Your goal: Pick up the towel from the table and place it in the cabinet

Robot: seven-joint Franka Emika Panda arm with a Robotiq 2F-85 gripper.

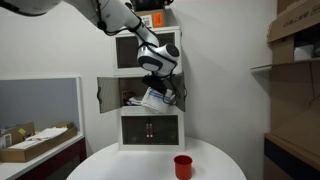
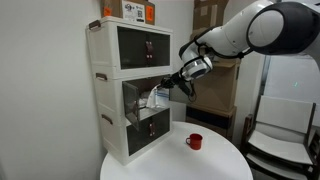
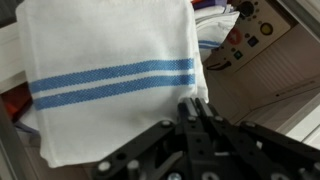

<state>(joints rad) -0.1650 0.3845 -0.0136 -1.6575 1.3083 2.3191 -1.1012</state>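
I need to move my gripper outward and slightly down into the cabinet's open middle section (image 1: 136, 93) next and release the towel there, because the towel still hangs in front of the cabinet's opening.
The towel (image 3: 100, 70) is white with two blue stripes and fills most of the wrist view. My gripper (image 3: 196, 104) is shut on its edge. In both exterior views the towel (image 1: 152, 98) (image 2: 156, 99) hangs from my gripper (image 1: 160, 86) (image 2: 168, 84) at the open middle compartment of the white cabinet (image 1: 150, 128) (image 2: 112, 60). The middle doors stand open to both sides. The round white table (image 1: 130, 165) (image 2: 160, 165) lies below, in front of the cabinet.
A small red cup (image 1: 183, 165) (image 2: 195, 141) stands on the table. A long desk with cardboard boxes (image 1: 30, 148) is to one side. Brown shelving with boxes (image 1: 295, 60) is on the other side. Items lie inside the compartment (image 3: 245, 35).
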